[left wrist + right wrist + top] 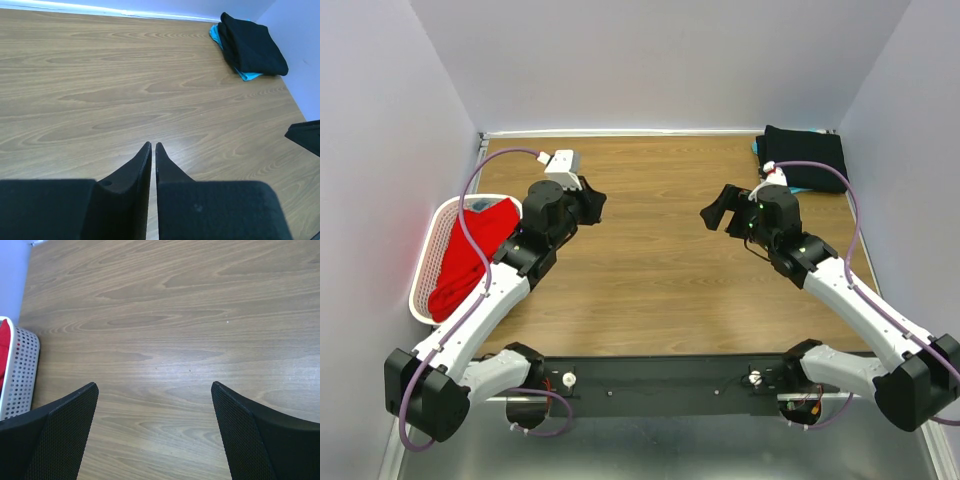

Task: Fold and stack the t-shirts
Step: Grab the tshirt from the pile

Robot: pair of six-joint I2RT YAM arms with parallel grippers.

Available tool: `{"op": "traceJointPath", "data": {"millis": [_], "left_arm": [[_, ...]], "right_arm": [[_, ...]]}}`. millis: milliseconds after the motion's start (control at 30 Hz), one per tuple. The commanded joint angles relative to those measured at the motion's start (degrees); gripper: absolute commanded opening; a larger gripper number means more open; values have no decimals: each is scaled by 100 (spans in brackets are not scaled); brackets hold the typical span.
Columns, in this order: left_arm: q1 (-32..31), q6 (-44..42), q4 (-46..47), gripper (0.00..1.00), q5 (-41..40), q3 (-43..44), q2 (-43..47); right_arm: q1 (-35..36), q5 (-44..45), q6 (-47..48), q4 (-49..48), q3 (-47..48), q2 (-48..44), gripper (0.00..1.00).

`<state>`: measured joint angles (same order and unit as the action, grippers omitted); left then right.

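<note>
My left gripper moves over the basket to the left in the top view next and lowers, opening, onto it, since the red t-shirt (472, 257) still lies crumpled.
A red t-shirt (470, 255) lies crumpled in the white mesh basket (420, 295) at the table's left edge; a sliver of the red t-shirt (3, 342) shows in the right wrist view. In the far right corner a folded black t-shirt (807, 157) rests on a folded teal t-shirt (759, 148); the left wrist view shows the black t-shirt (252, 45) over the teal t-shirt (246, 75). My left gripper (592, 205) (153, 145) hovers over bare wood, its jaws almost touching, nothing between them. Facing it from the right, my right gripper (715, 212) (154, 385) stands wide open and empty.
The perforated wall of the basket (22, 365) sits at the left of the right wrist view. Grey walls close in the wooden table (650, 270) on three sides. A black edge of the right gripper's finger (306, 136) shows in the left wrist view.
</note>
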<state>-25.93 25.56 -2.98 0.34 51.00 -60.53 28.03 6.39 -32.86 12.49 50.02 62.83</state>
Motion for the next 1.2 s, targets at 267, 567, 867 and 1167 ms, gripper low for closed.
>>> {"op": "traceJointPath", "data": {"millis": [267,567,867,1167], "left_arm": [[438,790,-2034,26,-2404,1059,-458],[3293,1126,-2278,49,-2961,640,-213],[4368,1591,-1916,50,-2451,270,-1784],[4421,1821,-1688,46,-2355,120,-2603]], "right_arm": [[0,-129,175,-19,-89,-113,100],[1,-436,236,-19,-89,194,100],[1,-815,157,-27,-106,449,100],[0,-956,228,-19,-168,380,100]]}}
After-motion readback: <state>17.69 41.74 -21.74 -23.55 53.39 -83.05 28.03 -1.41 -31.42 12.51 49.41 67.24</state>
